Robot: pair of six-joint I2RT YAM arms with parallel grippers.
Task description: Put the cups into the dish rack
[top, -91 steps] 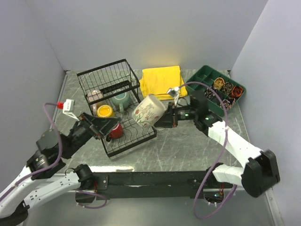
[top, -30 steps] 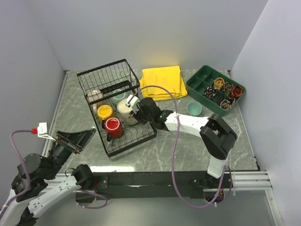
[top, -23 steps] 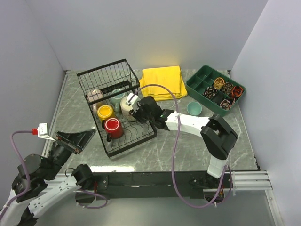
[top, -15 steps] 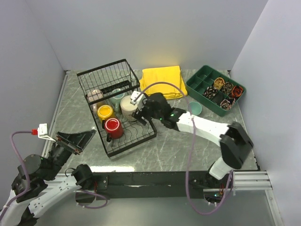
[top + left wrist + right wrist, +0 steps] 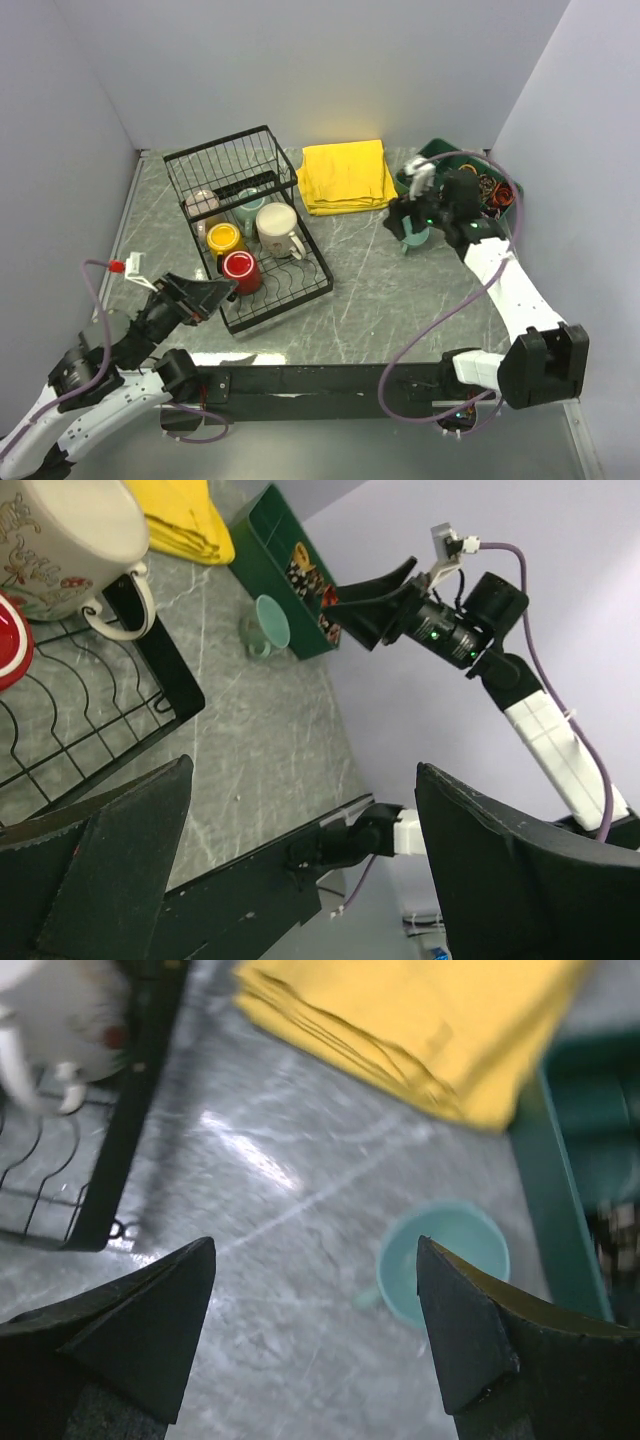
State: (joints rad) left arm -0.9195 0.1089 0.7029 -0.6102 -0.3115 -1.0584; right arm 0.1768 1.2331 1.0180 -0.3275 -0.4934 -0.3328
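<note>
Since the loose teal cup's handle points away from the green tray, I will move my right gripper toward that tray and down onto the cup's tray-side rim (image 5: pixel 428 235) (image 5: pixel 506 1264).
The black wire dish rack (image 5: pixel 300 288) holds a cream flowered cup (image 5: pixel 275 228), a yellow cup (image 5: pixel 222 238), a red cup (image 5: pixel 240 268) and a teal cup (image 5: pixel 250 205). A beige cup (image 5: pixel 200 203) sits at the rack's back left. Another teal cup (image 5: pixel 445 1260) stands on the table by the green tray. My right gripper (image 5: pixel 315 1330) hovers open above and just left of it, holding nothing. My left gripper (image 5: pixel 212 293) is open and empty near the rack's front left corner. The left wrist view shows the cream cup (image 5: pixel 60 540) and the loose teal cup (image 5: pixel 268 625).
A folded yellow cloth (image 5: pixel 345 175) lies behind the rack's right side. A green divided tray (image 5: pixel 432 160) with small rolled items stands at the back right, close to the loose teal cup. Grey walls close in the table on three sides.
My right gripper opened off the cream cup, leaving it in the rack, and swung right to above the loose teal cup. My left arm shifted slightly toward the rack.
</note>
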